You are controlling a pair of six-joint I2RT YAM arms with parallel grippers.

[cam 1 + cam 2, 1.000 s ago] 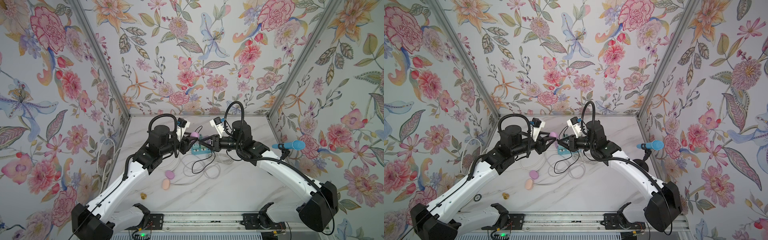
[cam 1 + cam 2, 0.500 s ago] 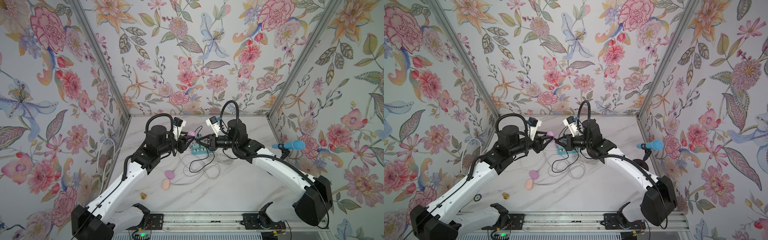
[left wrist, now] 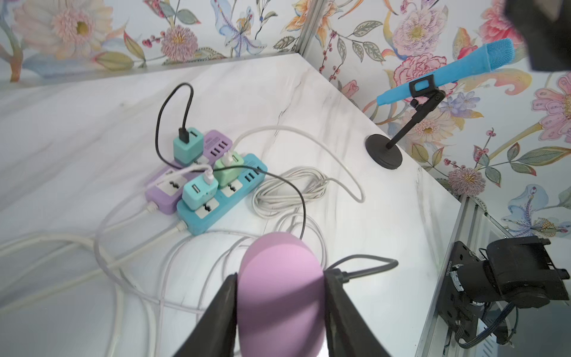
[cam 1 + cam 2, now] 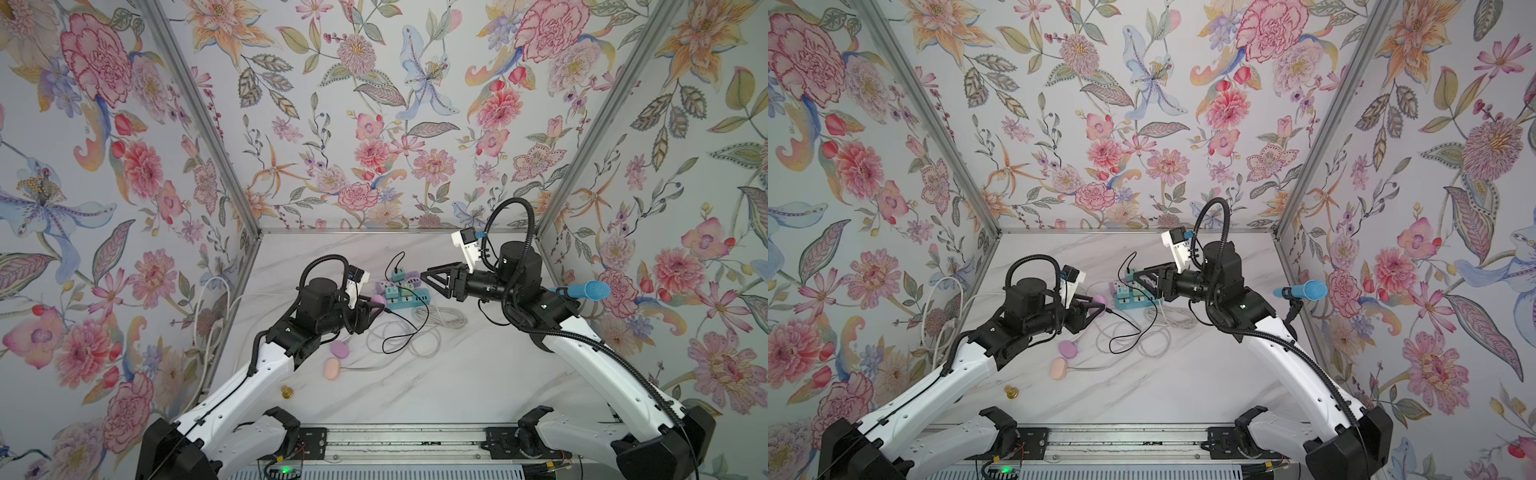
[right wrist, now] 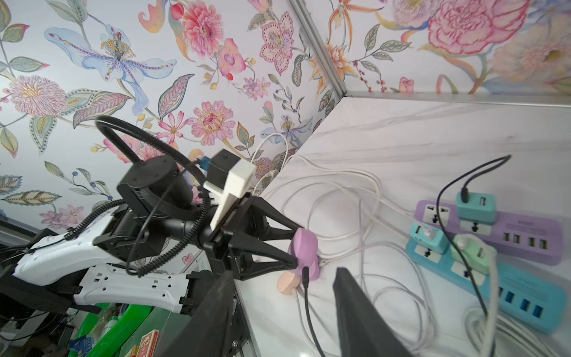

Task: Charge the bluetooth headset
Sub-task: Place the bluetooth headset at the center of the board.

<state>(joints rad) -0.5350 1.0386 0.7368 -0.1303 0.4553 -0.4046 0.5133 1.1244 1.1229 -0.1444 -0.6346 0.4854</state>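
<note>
I should next move my left gripper back and down onto the bare tabletop (image 4: pixel 362 384) beside the orange case and let go of the headset there, because the headset's plug is already seated.
The bluetooth headset (image 3: pixel 281 290) is a lilac oval case, held above the table with my left gripper (image 3: pixel 281 276) shut on its two sides. In both top views the headset (image 4: pixel 379 300) (image 4: pixel 1099 300) hangs left of the power strips. A black cable (image 3: pixel 304 204) runs from a teal charger (image 3: pixel 187 145) to the case, and its plug (image 5: pixel 306 275) sits in the case's edge (image 5: pixel 304 247). My right gripper (image 5: pixel 284 273) is open and empty, a short way right of the headset (image 4: pixel 426 279), with the cable clear of its fingers.
A blue power strip (image 3: pixel 222 201) and a purple one (image 3: pixel 163 191) lie mid-table with chargers and coiled white cables (image 4: pixel 440 316). A purple case (image 4: pixel 340 349), an orange case (image 4: pixel 332 368) and a small brass piece (image 4: pixel 286 390) lie front left. A blue microphone (image 4: pixel 582 290) stands at the right wall.
My right gripper has opened, let go of the black plug and drawn back to the right. The left gripper, still holding the headset, has come slightly toward the front.
</note>
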